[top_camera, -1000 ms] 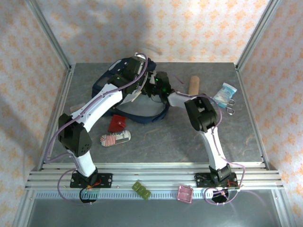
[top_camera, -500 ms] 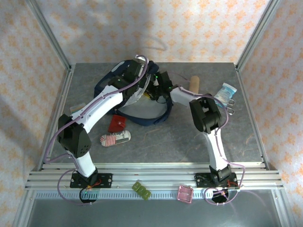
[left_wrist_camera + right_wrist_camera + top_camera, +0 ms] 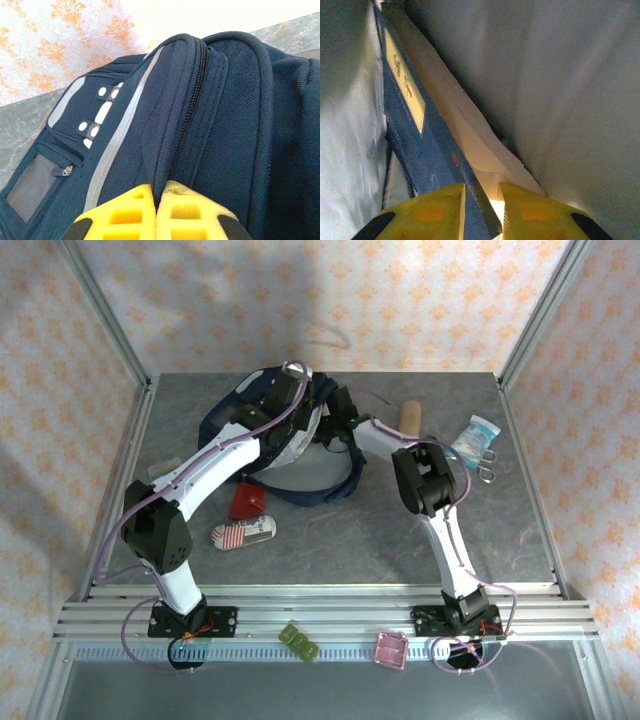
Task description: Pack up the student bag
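My left gripper will bring the fold of fabric across the bag's opening [image 3: 312, 466] toward the wooden roll and release it, because the raised fold leaves the bag's grey lining uncovered.
The student bag [image 3: 222, 422], navy blue with a pale grey stripe [image 3: 116, 150], lies at the far middle of the table. My left gripper [image 3: 156, 192] is shut on a fold of its fabric beside the zip and holds the opening up [image 3: 296, 400]. My right gripper [image 3: 328, 428] reaches inside the bag. There its yellow fingers [image 3: 436, 207] are parted at the edge of a blue book with a yellow label [image 3: 420, 145], pale pages beside it. The bag's grey lining [image 3: 565, 100] surrounds them.
A red pouch [image 3: 247, 501] and a striped pencil case [image 3: 243, 532] lie near the left arm. A wooden roll [image 3: 409, 418], a blue-white packet [image 3: 474, 437] and a metal item [image 3: 487, 470] sit at the right. Small green [image 3: 298, 642] and pink [image 3: 390, 650] pieces rest on the front rail.
The right wrist has moved a little toward the far side, deeper into the bag's mouth. The left gripper has kept its hold and drawn the bag's edge slightly nearer.
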`<state>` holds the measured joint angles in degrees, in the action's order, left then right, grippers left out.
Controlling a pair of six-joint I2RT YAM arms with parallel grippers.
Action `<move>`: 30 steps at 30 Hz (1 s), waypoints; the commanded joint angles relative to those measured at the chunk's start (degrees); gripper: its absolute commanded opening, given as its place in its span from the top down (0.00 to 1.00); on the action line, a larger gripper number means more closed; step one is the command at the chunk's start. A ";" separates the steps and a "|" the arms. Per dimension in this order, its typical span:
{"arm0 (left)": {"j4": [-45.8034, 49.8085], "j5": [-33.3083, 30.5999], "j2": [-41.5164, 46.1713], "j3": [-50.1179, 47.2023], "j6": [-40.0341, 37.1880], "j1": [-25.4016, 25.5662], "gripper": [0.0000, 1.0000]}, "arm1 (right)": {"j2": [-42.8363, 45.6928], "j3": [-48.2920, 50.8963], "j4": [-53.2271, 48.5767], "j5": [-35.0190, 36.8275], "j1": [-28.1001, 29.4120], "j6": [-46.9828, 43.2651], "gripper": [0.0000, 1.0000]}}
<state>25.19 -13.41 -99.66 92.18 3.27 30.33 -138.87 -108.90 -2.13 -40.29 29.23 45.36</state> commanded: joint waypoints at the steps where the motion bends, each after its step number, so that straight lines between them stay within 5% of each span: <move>1: -4.79 2.09 2.81 0.53 4.54 0.11 1.00 | -1.02 -3.90 -0.62 -1.99 0.18 -0.46 0.78; 4: -5.55 3.48 2.45 -0.01 8.24 0.21 1.00 | 5.00 2.96 -2.18 -0.56 -0.55 -4.18 0.74; 8: -8.25 4.97 1.36 -1.12 14.74 0.19 1.00 | 21.50 24.12 -2.10 4.88 -1.92 -9.62 0.59; 13: -11.86 4.92 -1.51 -0.86 22.90 0.28 1.00 | 40.60 44.84 -4.05 12.51 -3.13 -14.01 0.55; 19: -19.03 1.11 -4.68 -1.22 35.85 1.57 1.00 | 54.02 55.73 -7.56 16.59 -2.96 -16.76 0.57; 25: -18.70 -0.40 -13.71 9.26 41.37 3.68 1.00 | 54.88 56.88 -6.31 16.51 1.91 -18.84 0.60; 28: -16.96 1.49 -14.94 12.00 40.18 3.78 0.58 | 52.76 56.87 -4.30 15.64 3.73 -17.81 0.60; 30: -17.41 4.02 -12.38 9.02 39.10 3.67 0.47 | 51.73 57.21 -2.54 15.28 4.96 -17.41 0.59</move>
<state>11.00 -10.81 -116.20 100.47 41.52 34.04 -85.21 -52.31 -7.42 -25.45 33.17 28.42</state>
